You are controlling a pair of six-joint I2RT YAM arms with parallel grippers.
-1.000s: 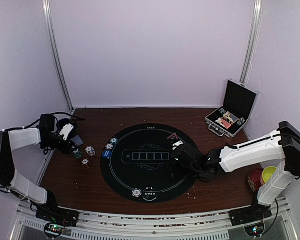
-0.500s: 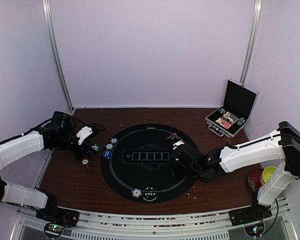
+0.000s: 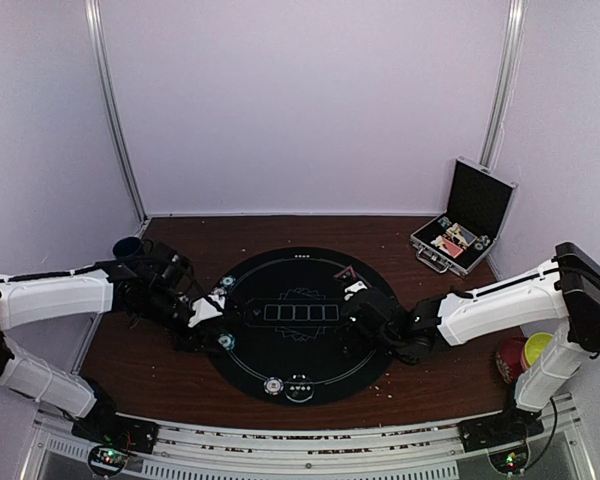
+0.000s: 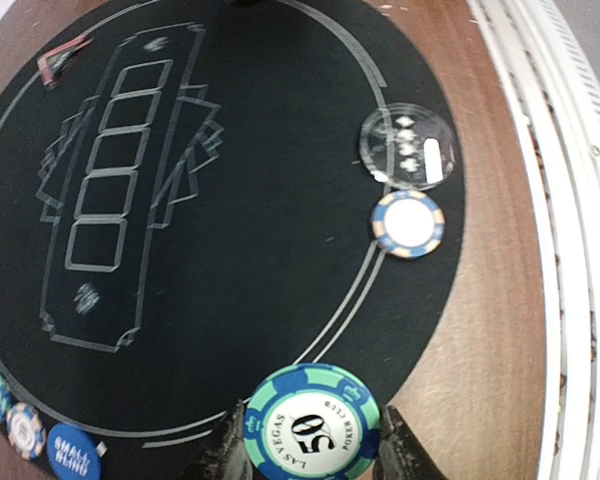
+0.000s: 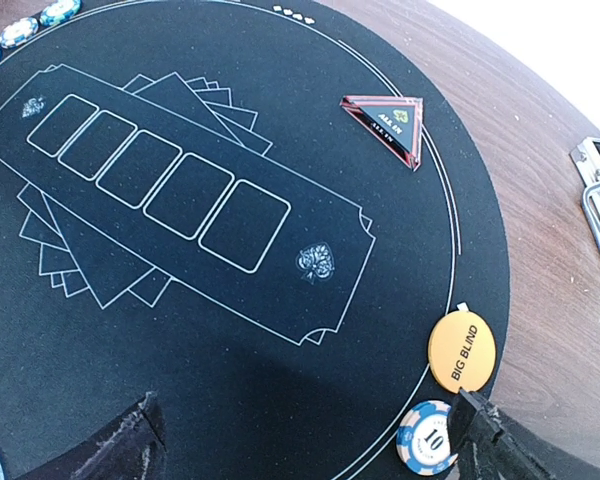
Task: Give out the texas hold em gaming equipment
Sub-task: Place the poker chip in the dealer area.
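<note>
Next, my left gripper moves down and to the right in the top view and releases, as bare mat beside the blue-and-orange chip lies below it on that side.
My left gripper (image 4: 312, 440) is shut on a green-and-blue "50" poker chip (image 4: 312, 423), held above the near-left rim of the round black mat (image 3: 300, 352). A blue-and-orange chip (image 4: 408, 223) and a clear disc (image 4: 408, 147) lie on the mat's near edge. The blue small-blind disc (image 4: 74, 453) and two chips (image 4: 25, 428) sit at the mat's left edge. My right gripper (image 5: 305, 430) hangs open over the mat's right side. Next to its right finger lie the orange "Big Blind" disc (image 5: 462, 350) and a blue "10" chip (image 5: 426, 437). The red triangle marker (image 5: 385, 125) lies beyond.
An open silver-edged black case (image 3: 465, 225) with cards and chips stands at the back right. Red and yellow bowls (image 3: 520, 355) sit by the right arm's base. A dark cup (image 3: 128, 246) stands at the back left. Metal rails border the near table edge.
My left arm has swung from the table's left edge rightwards and towards me to the mat's left rim, carrying the chip. The right arm has stayed put.
</note>
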